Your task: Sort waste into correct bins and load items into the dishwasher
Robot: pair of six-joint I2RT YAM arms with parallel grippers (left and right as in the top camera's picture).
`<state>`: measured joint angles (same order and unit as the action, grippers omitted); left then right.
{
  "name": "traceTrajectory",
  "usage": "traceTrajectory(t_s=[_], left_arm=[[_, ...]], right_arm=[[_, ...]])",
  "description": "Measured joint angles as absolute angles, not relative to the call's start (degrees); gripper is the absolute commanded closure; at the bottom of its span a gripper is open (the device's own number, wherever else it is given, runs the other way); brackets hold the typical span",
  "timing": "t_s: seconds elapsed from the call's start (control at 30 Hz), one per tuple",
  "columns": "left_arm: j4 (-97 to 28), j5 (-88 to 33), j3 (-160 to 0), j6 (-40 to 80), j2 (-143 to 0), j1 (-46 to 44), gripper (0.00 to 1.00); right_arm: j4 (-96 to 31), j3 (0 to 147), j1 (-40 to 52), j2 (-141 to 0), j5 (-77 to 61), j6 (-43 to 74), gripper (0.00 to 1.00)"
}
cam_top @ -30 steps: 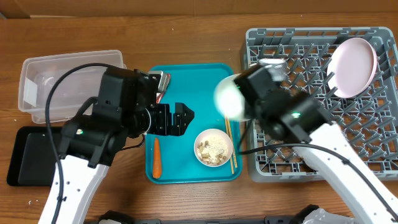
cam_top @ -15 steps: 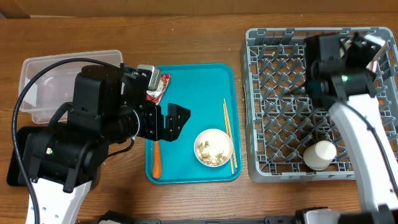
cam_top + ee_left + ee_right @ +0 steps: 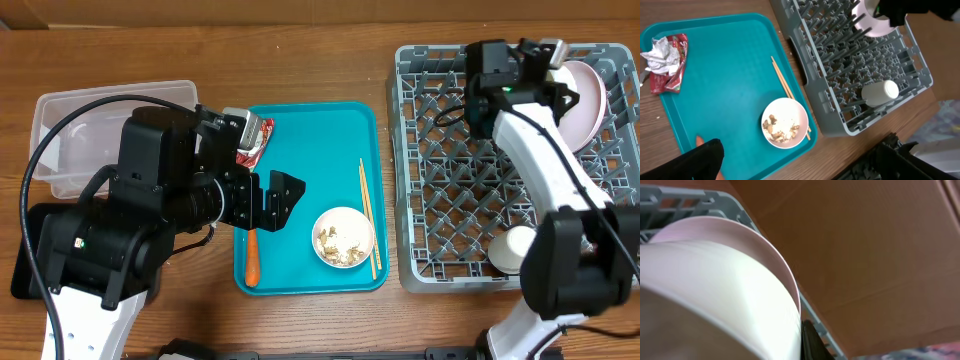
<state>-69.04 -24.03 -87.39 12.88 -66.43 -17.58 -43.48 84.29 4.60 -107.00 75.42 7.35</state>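
Observation:
The white bowl overlaps the upright pink plate's edge, so my right gripper will lower next onto the dish rack's prongs at the plate's tray-facing side and open.
My left gripper (image 3: pixel 275 195) is open and empty above the teal tray (image 3: pixel 305 130), near the orange carrot (image 3: pixel 252 258). The red-and-white wrapper with tissue (image 3: pixel 254 140) lies at the tray's back left corner and also shows in the left wrist view (image 3: pixel 665 60). A white bowl with rice scraps (image 3: pixel 343 237) and chopsticks (image 3: pixel 370 230) sit at the tray's right. My right gripper (image 3: pixel 540 60) is at the grey rack's (image 3: pixel 450 210) back right, shut on a white bowl (image 3: pixel 715 295) beside the upright pink plate (image 3: pixel 588 95). A white cup (image 3: pixel 508 250) lies in the rack.
The clear tub (image 3: pixel 60 140) stands at the far left, with the black tray (image 3: pixel 35 255) in front of it, partly under my left arm. A brown cardboard wall (image 3: pixel 865 255) rises just behind the rack.
My right arm swung from the tray's edge to the rack's back right with the white bowl, then settled next to the plate. The left arm has hardly moved.

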Motion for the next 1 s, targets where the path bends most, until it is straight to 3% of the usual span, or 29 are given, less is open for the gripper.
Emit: traceTrajectory(t_s=[0.47,0.63,0.7,0.73,1.0], left_arm=[[-69.1,-24.0,-87.4,11.6,-66.4,-17.6,0.0],[-69.3,-24.0,-87.4,11.6,-66.4,-17.6,0.0],[-69.3,-24.0,-87.4,11.6,-66.4,-17.6,0.0],[-69.3,-24.0,-87.4,11.6,-66.4,-17.6,0.0],[-69.5,-24.0,-87.4,11.6,-66.4,-17.6,0.0]], right_arm=[[-33.9,84.3,4.6,-113.7,81.4,-7.7,0.95],[-34.0,84.3,4.9,-115.9,82.1,-9.1,0.59],[-33.8,84.2,5.6,-116.1,82.1,-9.0,0.37],[-33.9,84.3,6.1,-116.1,81.8,-9.3,0.3],[-36.6,84.3,14.0,-116.1,76.4,-11.1,0.06]])
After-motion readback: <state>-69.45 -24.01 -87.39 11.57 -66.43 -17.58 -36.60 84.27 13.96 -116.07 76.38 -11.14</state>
